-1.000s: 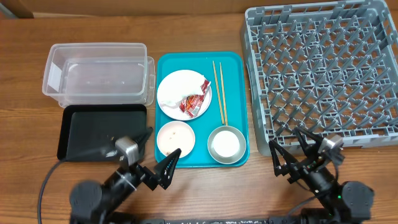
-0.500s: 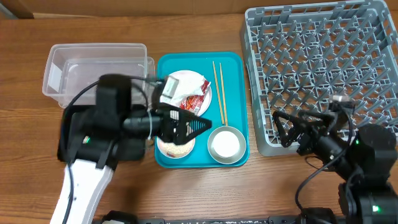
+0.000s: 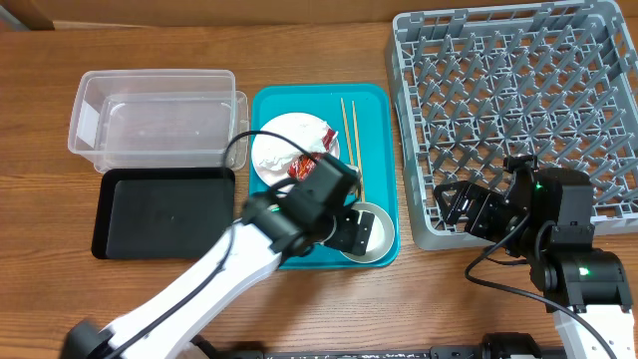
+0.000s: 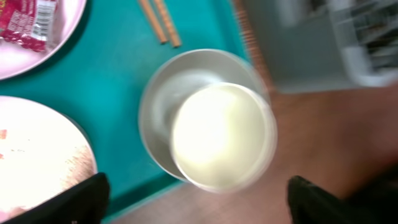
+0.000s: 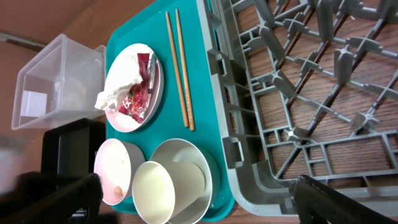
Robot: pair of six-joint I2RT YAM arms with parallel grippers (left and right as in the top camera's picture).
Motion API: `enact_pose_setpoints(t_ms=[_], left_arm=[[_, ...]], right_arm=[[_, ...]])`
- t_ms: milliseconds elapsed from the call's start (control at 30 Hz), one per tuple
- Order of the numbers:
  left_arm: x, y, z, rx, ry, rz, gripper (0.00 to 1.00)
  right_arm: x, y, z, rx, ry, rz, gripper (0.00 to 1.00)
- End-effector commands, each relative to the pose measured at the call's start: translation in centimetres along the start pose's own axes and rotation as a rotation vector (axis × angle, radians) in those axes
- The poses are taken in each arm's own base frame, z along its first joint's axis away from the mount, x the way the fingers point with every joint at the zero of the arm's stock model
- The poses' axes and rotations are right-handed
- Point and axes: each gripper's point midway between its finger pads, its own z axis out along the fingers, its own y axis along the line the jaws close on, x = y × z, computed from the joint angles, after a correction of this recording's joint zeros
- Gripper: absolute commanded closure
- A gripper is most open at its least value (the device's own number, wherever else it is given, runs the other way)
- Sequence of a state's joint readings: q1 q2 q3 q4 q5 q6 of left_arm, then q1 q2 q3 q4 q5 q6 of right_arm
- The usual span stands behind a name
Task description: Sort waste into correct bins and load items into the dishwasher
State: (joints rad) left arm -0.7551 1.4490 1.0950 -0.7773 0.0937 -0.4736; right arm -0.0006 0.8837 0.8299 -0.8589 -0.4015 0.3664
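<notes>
The white cup's opening sticks out past the edge of the whitish bowl, so I will next bring my left gripper down to the cup's rim.
On the teal tray a pale plate holds a crumpled white napkin and a red sauce packet. The chopsticks lie beside the plate. A whitish bowl holds a white cup standing upright. A pale bowl with a few crumbs sits left of it. My left gripper is open and empty, right above the whitish bowl and cup. My right gripper is open and empty at the grey rack's front left corner.
A clear plastic tub stands at the back left, with a black tray in front of it. Both also show in the right wrist view, the tub and the black tray. The rack fills the right side.
My left arm has swung from the table's front edge out over the teal tray, ending above the whitish bowl with the cup. My right arm has risen to the rack's front left corner.
</notes>
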Motion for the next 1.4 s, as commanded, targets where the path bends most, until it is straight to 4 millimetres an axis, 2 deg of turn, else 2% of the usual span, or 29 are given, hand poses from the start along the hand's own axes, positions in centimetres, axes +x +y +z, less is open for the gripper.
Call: enact_pose_setpoints(t_ms=[0,133,200,233,267,333,433,500,567,600,667,700,800,867,933,1133,1233,1367], left_arm=[[-0.6,1.6,3.1,-0.122,0.011,-0.006,0.31],[-0.4,1.2,5.2,-0.098,0.045,-0.008,0.44],[-0.6,1.1,5.5,-0.094,0.044,-0.008,0.57],[-0.6,1.1,5.6,-0.093,0.043,-0.008,0.68],[-0.6,0.3,5.3,-0.041,0.056,-0.015,0.96],[-1.1,-0.1,4.3,-0.008,0.052,-0.030,0.96],[-2.6,0.0,1.7,0.029,0.019,-0.079,0.96],[-3.9,-0.5,-1.0,0.126,-0.006,-0.116,0.96],[-4.9,-1.4,-3.7,0.276,-0.030,-0.105,0.96],[-5.7,-2.1,-5.7,0.397,-0.055,-0.083,0.96],[-6.5,-2.9,-8.5,0.567,-0.086,-0.053,0.96],[-6.7,-3.4,-10.1,0.670,-0.096,-0.033,0.96],[-6.9,-4.3,-14.1,0.936,-0.096,0.004,0.96],[-6.6,-4.9,-16.0,1.062,-0.091,0.044,0.96],[-6.3,-5.2,-16.9,1.117,-0.082,0.061,0.96],[-5.9,-5.7,-17.4,1.153,-0.066,0.077,0.96],[-5.8,-5.8,-17.6,1.165,-0.061,0.078,0.96],[-5.6,-5.8,-17.6,1.170,-0.045,0.063,0.96]], right_arm=[[-1.2,0.7,-1.3,-0.003,-0.055,-0.012,0.00],[-1.2,0.9,-1.8,-0.009,-0.067,-0.018,0.00],[-1.1,0.9,-1.9,-0.008,-0.065,-0.017,0.00],[-1.1,0.9,-1.9,-0.007,-0.063,-0.016,0.00],[-0.9,0.8,-1.8,-0.004,-0.057,-0.013,0.00],[-0.9,0.8,-1.8,-0.004,-0.056,-0.013,0.00],[-0.9,0.8,-1.8,-0.005,-0.056,-0.012,0.00],[-0.7,1.3,-1.8,-0.033,-0.045,-0.014,0.00],[-0.3,2.7,-1.9,-0.110,-0.019,-0.037,0.00],[0.2,4.5,-2.2,-0.214,0.008,-0.089,0.02],[0.7,6.7,-2.8,-0.342,0.033,-0.147,0.07],[0.9,8.5,-3.6,-0.453,0.048,-0.183,0.09],[1.1,11.8,-5.5,-0.653,0.057,-0.266,0.11],[1.2,13.3,-6.3,-0.728,0.063,-0.289,0.11],[1.5,14.5,-6.7,-0.775,0.071,-0.319,0.11],[3.1,17.9,-8.0,-0.896,0.087,-0.438,0.10],[3.5,19.1,-8.2,-0.936,0.080,-0.491,0.21],[3.1,19.4,-8.2,-0.938,0.052,-0.504,0.23]])
